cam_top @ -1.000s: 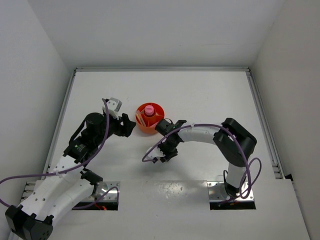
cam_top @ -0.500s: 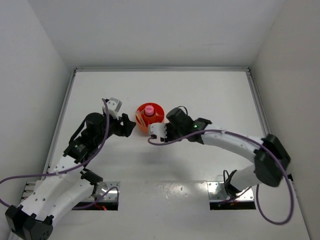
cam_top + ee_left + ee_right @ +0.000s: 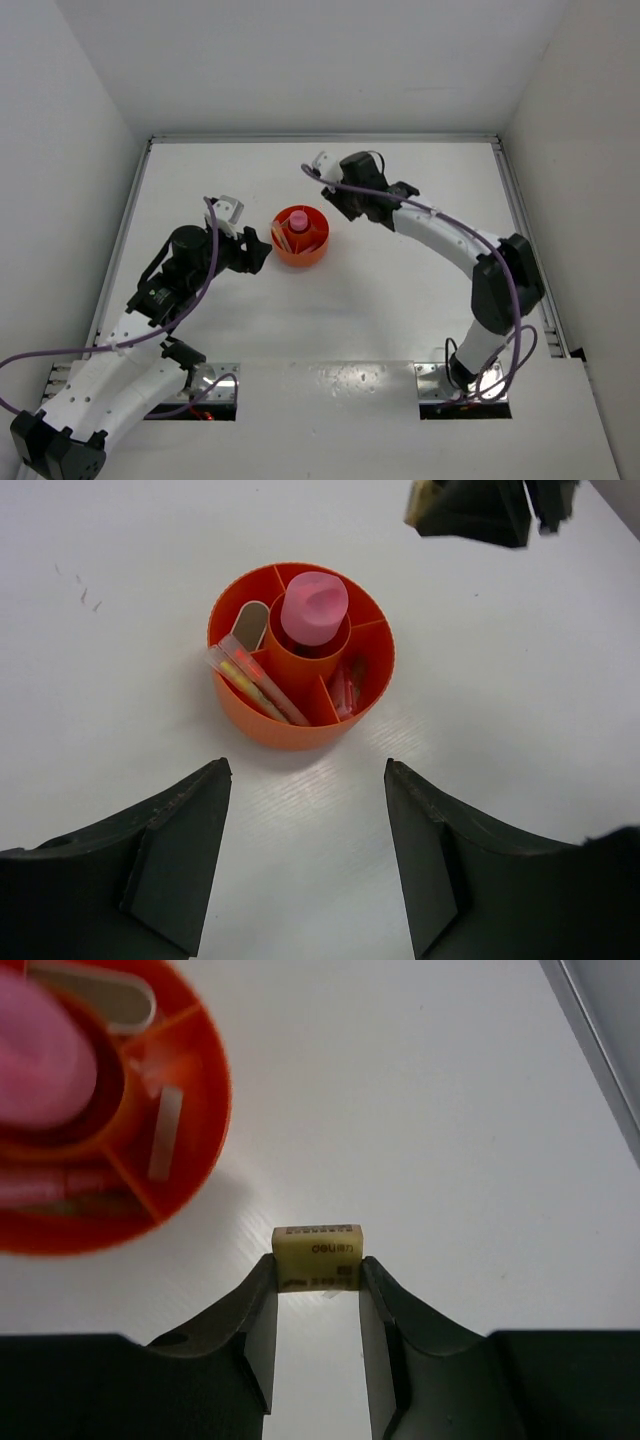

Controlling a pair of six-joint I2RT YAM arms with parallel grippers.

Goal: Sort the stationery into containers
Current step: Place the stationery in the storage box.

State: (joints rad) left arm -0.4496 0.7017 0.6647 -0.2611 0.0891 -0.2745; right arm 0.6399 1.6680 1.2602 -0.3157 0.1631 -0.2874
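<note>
My right gripper goes left in the top view over the white stick's compartment (image 3: 183, 1125) next and releases the block (image 3: 317, 1250), as that compartment has open room.
The round orange tub (image 3: 312, 254) stands mid-table with a pink capsule (image 3: 297, 218) upright in its central cup. In the left wrist view the tub (image 3: 300, 730) also holds pastel sticks (image 3: 255, 682) and a tan stick (image 3: 250, 625) in side compartments. My right gripper (image 3: 317, 1270) is shut on a small beige block (image 3: 317, 1250), held above the table just right of the tub's rim (image 3: 205, 1150). A white stick (image 3: 165, 1132) lies in one compartment. In the top view the right gripper (image 3: 338, 200) hovers behind and right of the tub. My left gripper (image 3: 307, 770) is open and empty, just left of the tub.
The right gripper's dark fingers (image 3: 480, 508) show at the top edge of the left wrist view. A raised rail (image 3: 520, 215) borders the table's right side, and white walls close in the back and sides.
The right arm has swung from the near side of the tub up and round to its far right side, carrying the beige block. The left arm has not moved.
</note>
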